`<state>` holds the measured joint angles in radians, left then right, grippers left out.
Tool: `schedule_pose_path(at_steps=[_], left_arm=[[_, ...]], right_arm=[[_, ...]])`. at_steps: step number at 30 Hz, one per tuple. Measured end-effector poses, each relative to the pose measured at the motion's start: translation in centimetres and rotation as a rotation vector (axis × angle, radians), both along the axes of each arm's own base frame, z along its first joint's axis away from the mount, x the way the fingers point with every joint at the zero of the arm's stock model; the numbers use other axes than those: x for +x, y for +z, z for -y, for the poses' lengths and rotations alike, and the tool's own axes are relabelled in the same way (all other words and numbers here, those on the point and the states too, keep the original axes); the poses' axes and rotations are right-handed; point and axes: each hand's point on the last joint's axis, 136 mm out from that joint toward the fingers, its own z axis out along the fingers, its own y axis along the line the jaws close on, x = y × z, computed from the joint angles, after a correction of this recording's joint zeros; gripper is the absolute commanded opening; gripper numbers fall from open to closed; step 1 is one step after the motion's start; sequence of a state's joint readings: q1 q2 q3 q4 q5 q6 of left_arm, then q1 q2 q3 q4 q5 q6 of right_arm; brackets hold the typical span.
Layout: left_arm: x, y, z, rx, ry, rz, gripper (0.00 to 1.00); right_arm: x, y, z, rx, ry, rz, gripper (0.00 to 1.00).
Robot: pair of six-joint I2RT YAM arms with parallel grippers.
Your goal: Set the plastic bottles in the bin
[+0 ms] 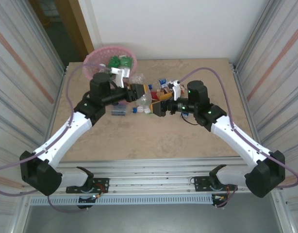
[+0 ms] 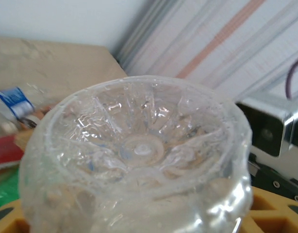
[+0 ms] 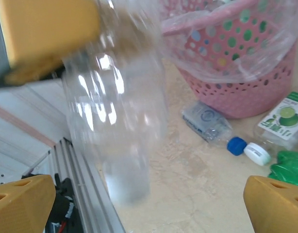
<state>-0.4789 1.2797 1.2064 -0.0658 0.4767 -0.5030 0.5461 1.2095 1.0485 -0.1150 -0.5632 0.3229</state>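
I should swing the clear plastic bottle over the bin's opening with my left gripper next and then release it, because the pink bin (image 1: 98,60) is outward of that gripper.
My left gripper (image 1: 138,92) is shut on a clear plastic bottle (image 1: 144,100) above the middle of the table. In the left wrist view the bottle's crumpled base (image 2: 139,150) is close up, with my left gripper (image 2: 139,221) around it. In the right wrist view the same bottle (image 3: 115,111) hangs blurred from a yellow left finger (image 3: 47,34). My right gripper (image 3: 149,208) stands open beside it, its jaws wide and touching nothing. The pink bin (image 1: 98,60) stands at the far left with green bottles (image 1: 121,61) inside. More bottles (image 1: 161,85) lie piled behind the grippers.
Near the bin's foot (image 3: 236,92) lie a clear bottle with a blue cap (image 3: 209,124), a white-capped one with a green label (image 3: 280,121) and a green one (image 3: 289,167). A small bottle (image 1: 119,112) lies under the left arm. Metal rails edge the table.
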Motion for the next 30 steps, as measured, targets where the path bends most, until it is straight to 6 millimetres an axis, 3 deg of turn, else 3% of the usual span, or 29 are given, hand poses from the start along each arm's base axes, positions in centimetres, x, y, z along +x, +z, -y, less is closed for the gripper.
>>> schedule_pose_path(at_steps=[10, 13, 17, 23, 30], left_arm=[[6.3, 9.3, -9.5, 0.073, 0.269, 0.216, 0.35], [9.0, 10.5, -11.7, 0.111, 0.335, 0.234, 0.35], [12.7, 9.6, -13.9, 0.186, 0.392, 0.203, 0.35], [18.0, 6.1, -17.4, 0.350, 0.471, 0.124, 0.35], [20.7, 3.0, -19.8, 0.569, 0.516, 0.105, 0.35]], right_arm=[[0.9, -0.3, 4.7, -0.102, -0.216, 0.001, 0.98], [1.4, -0.7, 6.1, -0.141, -0.295, -0.002, 0.98], [2.1, -1.2, 7.9, -0.177, -0.386, -0.009, 0.98], [2.7, -1.7, 9.2, -0.202, -0.464, -0.031, 0.98], [3.0, -1.9, 9.8, -0.202, -0.504, -0.046, 0.98]])
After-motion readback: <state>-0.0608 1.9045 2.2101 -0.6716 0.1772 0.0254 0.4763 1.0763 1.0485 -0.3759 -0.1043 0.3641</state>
